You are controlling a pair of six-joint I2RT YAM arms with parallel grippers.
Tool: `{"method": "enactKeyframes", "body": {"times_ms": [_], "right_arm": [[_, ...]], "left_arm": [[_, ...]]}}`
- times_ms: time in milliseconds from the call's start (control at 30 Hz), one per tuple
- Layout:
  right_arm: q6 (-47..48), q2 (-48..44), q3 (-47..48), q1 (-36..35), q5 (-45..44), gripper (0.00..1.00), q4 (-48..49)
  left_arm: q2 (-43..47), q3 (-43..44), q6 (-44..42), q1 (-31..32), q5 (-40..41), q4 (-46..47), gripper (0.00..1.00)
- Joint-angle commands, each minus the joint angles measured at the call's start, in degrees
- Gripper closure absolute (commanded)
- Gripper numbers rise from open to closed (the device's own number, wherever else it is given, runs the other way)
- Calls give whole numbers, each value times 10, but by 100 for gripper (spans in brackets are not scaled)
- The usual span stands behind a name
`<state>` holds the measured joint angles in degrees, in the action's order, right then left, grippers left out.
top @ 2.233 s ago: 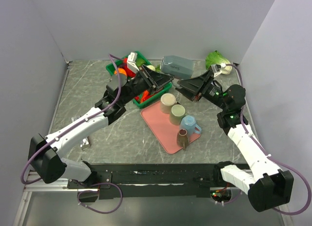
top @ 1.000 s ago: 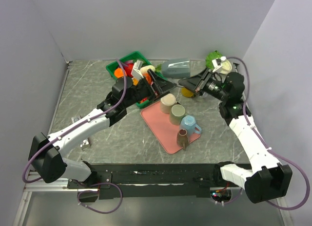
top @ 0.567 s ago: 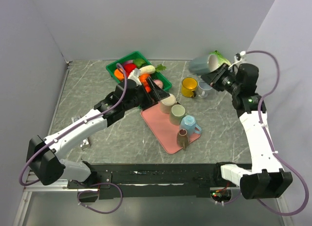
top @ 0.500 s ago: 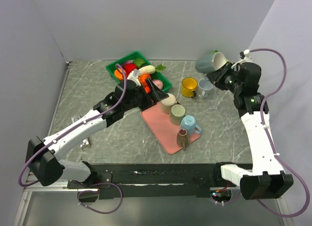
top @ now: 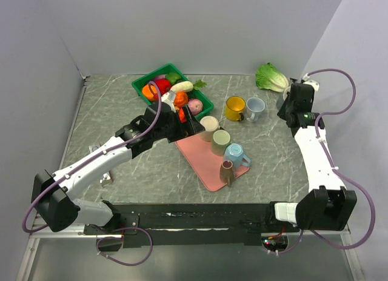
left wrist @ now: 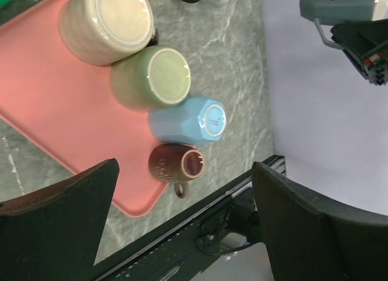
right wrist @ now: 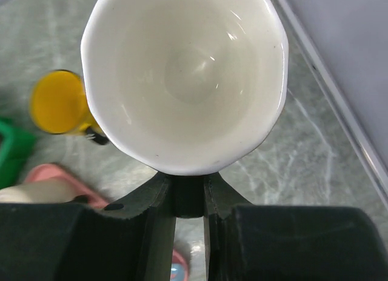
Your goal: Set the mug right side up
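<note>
The mug hangs with its opening up above the table, so next my right gripper needs to move down and shift toward the bare spot beside the pale grey mug.
The mug (right wrist: 185, 75) is grey outside and white inside, and its open mouth faces my right wrist camera. My right gripper (right wrist: 189, 185) is shut on it, pinching a dark part just under the rim. From above, only a grey sliver of the mug (top: 282, 103) shows beside the right gripper (top: 291, 105), near the table's right edge. The left wrist view catches the same mug (left wrist: 339, 3) at its top right. My left gripper (top: 193, 125) is open and holds nothing, over the far corner of the pink tray (top: 197, 157).
On the pink tray stand a cream mug (top: 209, 126), a green mug (top: 220, 139), a blue mug (top: 235, 154) and a brown mug (top: 227, 171). A yellow mug (top: 234, 108) and a pale grey mug (top: 255, 108) stand behind it. There is a green basket (top: 203, 98) of vegetables at the back and a lettuce (top: 271, 77) at the back right.
My right arm has swung the mug from mid-table down and over to the far right, turning its mouth upward. The left gripper has drawn back a little toward the tray.
</note>
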<state>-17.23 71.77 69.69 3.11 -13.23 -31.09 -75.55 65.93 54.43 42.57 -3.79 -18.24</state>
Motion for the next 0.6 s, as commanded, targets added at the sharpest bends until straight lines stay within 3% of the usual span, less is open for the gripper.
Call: {"method": "enactKeyframes", "body": {"times_ms": [0, 300, 567], "right_arm": [[-1, 20, -5, 13, -44, 100, 96], [-25, 115, -3, 25, -10, 100, 127], [-27, 194, -1, 23, 15, 100, 144]], "left_arm": [[6, 34, -51, 0, 0, -18, 4], [-18, 74, -114, -19, -3, -58, 4], [-12, 59, -129, -59, -38, -53, 4]]}}
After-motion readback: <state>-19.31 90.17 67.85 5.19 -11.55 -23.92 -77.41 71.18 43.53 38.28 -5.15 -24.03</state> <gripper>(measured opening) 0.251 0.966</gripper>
